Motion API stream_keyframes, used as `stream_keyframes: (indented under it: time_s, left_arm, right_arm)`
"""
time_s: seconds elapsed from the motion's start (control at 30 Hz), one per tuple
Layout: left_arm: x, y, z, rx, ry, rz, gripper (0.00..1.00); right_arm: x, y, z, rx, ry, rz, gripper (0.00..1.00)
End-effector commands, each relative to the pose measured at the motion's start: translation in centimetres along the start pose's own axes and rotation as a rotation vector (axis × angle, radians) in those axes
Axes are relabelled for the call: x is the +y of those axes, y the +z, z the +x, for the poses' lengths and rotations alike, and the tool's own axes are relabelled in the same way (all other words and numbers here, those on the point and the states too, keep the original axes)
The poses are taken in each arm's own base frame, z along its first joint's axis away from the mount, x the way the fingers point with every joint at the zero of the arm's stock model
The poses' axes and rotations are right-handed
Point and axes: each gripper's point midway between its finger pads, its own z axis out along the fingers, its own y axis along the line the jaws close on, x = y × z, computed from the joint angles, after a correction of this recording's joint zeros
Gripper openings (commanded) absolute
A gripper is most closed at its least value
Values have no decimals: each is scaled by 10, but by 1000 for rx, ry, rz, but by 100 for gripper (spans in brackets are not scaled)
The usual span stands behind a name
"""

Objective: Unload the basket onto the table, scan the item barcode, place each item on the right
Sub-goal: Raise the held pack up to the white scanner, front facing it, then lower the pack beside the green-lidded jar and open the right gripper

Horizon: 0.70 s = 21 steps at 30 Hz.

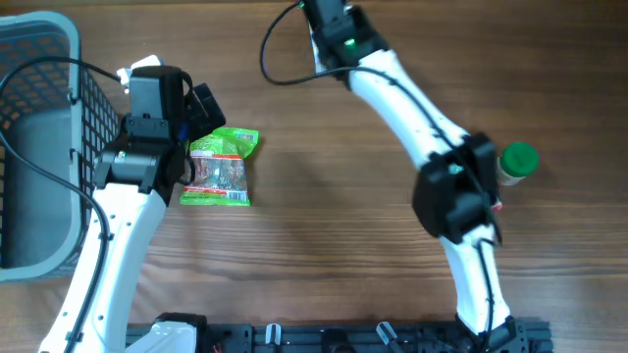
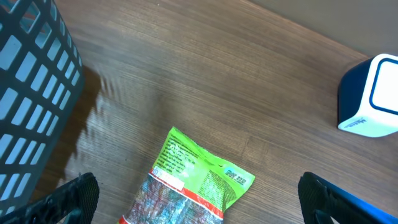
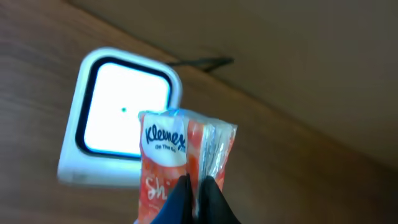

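Note:
My right gripper comes back and down next beside the green-capped bottle, to the bottle's left in the overhead view, as the pack (image 3: 177, 140) has faced the scanner.
My right gripper (image 3: 194, 190) is shut on the lower edge of a red-and-white Kleenex tissue pack (image 3: 177, 140) and holds it upright in front of the scanner's (image 3: 118, 112) lit white window. In the overhead view the right arm (image 1: 392, 88) reaches to the top edge, where its fingers and the pack are out of sight. A green snack packet (image 1: 221, 169) lies flat on the table. My left gripper (image 2: 199, 208) hangs open over the packet's (image 2: 205, 177) far end, one fingertip (image 2: 74, 199) on each side, not touching. The scanner (image 2: 372, 96) also shows far right in the left wrist view.
A grey plastic basket (image 1: 39, 137) stands at the left table edge, close beside the left arm; its wall (image 2: 34, 93) fills the left wrist view's left side. A green-capped bottle (image 1: 518, 162) stands at the right, next to the right arm's elbow.

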Motion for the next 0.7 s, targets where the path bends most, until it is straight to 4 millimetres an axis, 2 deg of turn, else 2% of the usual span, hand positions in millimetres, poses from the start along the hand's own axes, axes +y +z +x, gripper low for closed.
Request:
stream_keyframes:
  time_s: [0.0, 0.1, 0.17, 0.23, 0.3, 0.43, 0.67]
  left_arm:
    - [3, -2, -6, -19, -2, -13, 100]
    - [3, -2, -6, -19, -2, -13, 100]
    - [3, -2, -6, -19, -2, -13, 100]
    - [3, -2, -6, -19, -2, -13, 100]
    - [3, -2, -6, -19, -2, -13, 100]
    - [3, -2, -7, -20, -2, -13, 100]
    - [3, -2, -6, -19, -2, -13, 100]
  right_arm:
    - [-69, -103, -31, -76, 291, -144, 4]
    - [-91, -140, -2, 19, 354, -230, 4]
    - [-106, -169, 24, 96, 374, -312, 4]
    - [-120, -182, 48, 169, 391, -330, 5]
    - [-136, -189, 85, 302, 409, -312, 4]
    - [-151, -184, 142, 517, 440, -282, 4]
    - [-139, -143, 217, 738, 422, -212, 4]
